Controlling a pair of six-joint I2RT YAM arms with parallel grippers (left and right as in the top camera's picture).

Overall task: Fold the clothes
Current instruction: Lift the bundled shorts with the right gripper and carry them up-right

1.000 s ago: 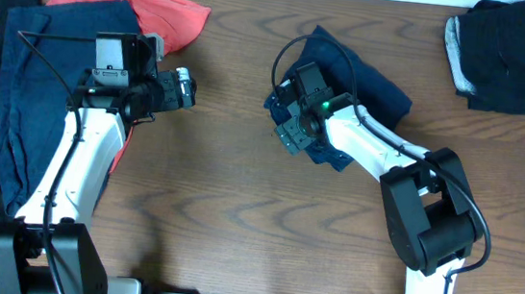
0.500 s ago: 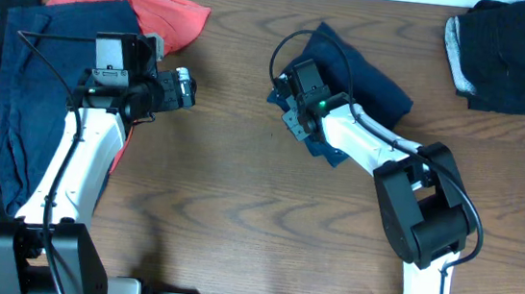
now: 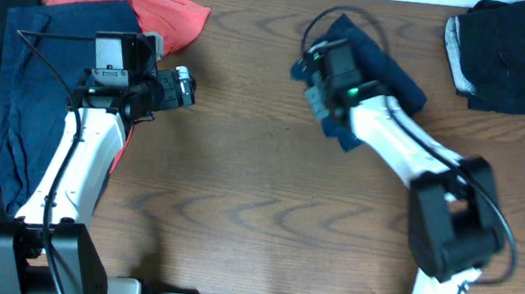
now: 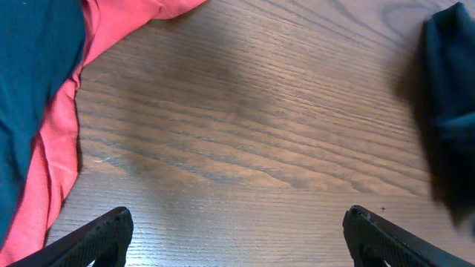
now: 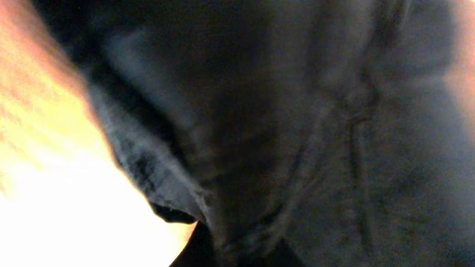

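I will next carry the navy garment (image 3: 390,72) with my right gripper to its right in the overhead view and release it on top of the folded stack (image 3: 519,54), because the stack is that way.
A small navy garment (image 3: 390,72) lies bunched at the table's far middle. My right gripper (image 3: 319,77) is shut on its left edge. In the right wrist view dark navy cloth (image 5: 297,133) fills nearly the whole picture and hides the fingers. A pile of clothes lies at the far left: a large navy piece (image 3: 33,77) over a coral-red shirt (image 3: 164,12). My left gripper (image 3: 187,87) hovers open over bare wood just right of that pile, holding nothing. In its wrist view the left gripper (image 4: 237,226) has the coral shirt (image 4: 111,30) at upper left.
A folded stack of black and grey pieces (image 3: 513,55) sits at the far right corner. The wooden table (image 3: 239,193) shows bare wood across its middle and front. The navy garment (image 4: 449,111) shows blurred at the right edge of the left wrist view.
My right gripper shut on the small navy garment and carried it up and to the right, toward the far edge. The left arm stayed still.
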